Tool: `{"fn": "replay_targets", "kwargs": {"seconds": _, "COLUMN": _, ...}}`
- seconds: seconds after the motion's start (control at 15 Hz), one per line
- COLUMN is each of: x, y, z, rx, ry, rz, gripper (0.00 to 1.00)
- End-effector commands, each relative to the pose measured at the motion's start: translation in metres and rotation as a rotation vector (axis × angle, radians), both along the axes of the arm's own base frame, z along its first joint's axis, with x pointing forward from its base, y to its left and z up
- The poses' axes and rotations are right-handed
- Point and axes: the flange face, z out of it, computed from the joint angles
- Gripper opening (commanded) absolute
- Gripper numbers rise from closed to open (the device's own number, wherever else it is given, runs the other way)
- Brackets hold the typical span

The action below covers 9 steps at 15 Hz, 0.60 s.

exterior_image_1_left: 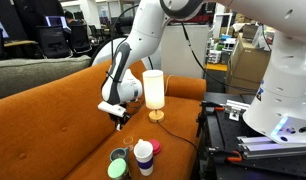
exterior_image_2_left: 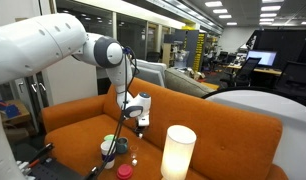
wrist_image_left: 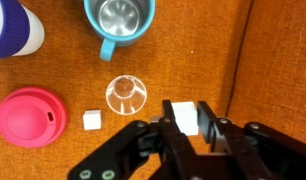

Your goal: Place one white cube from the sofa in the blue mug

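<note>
Next, my gripper moves toward the top of the wrist view, turning slightly, over the mug's opening, since the open blue mug is ahead of the held cube.
In the wrist view my gripper (wrist_image_left: 188, 112) is shut on a white cube (wrist_image_left: 186, 120) and holds it above the orange sofa (wrist_image_left: 273, 60). A second white cube (wrist_image_left: 92, 120) lies on the seat below. The blue mug (wrist_image_left: 120, 25) stands open and empty at the top of that view, a short way ahead of the held cube. In both exterior views the gripper (exterior_image_1_left: 118, 118) (exterior_image_2_left: 141, 125) hangs well above the seat, near the mug (exterior_image_1_left: 120, 153) (exterior_image_2_left: 109, 148).
A white cup with a purple band (wrist_image_left: 13, 30), a pink lid (wrist_image_left: 31, 117) and a small clear glass piece (wrist_image_left: 126, 95) sit beside the mug. A light green cup (exterior_image_1_left: 116, 169) stands nearby. A tall white lamp (exterior_image_1_left: 153, 92) stands on the seat.
</note>
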Motion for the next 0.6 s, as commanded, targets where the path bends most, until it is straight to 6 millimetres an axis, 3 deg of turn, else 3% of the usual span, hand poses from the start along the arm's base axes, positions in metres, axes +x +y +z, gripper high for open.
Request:
{"fn": "replay_targets", "kwargs": {"seconds": 0.0, "x": 0.003, "y": 0.012, "z": 0.004, "rx": 0.021, "ry": -0.007, "rz": 0.103, "gripper": 0.07}}
{"fn": "replay_targets", "kwargs": {"seconds": 0.53, "x": 0.010, "y": 0.042, "z": -0.010, "rx": 0.088, "ry": 0.068, "rz": 0.313, "gripper": 0.07}}
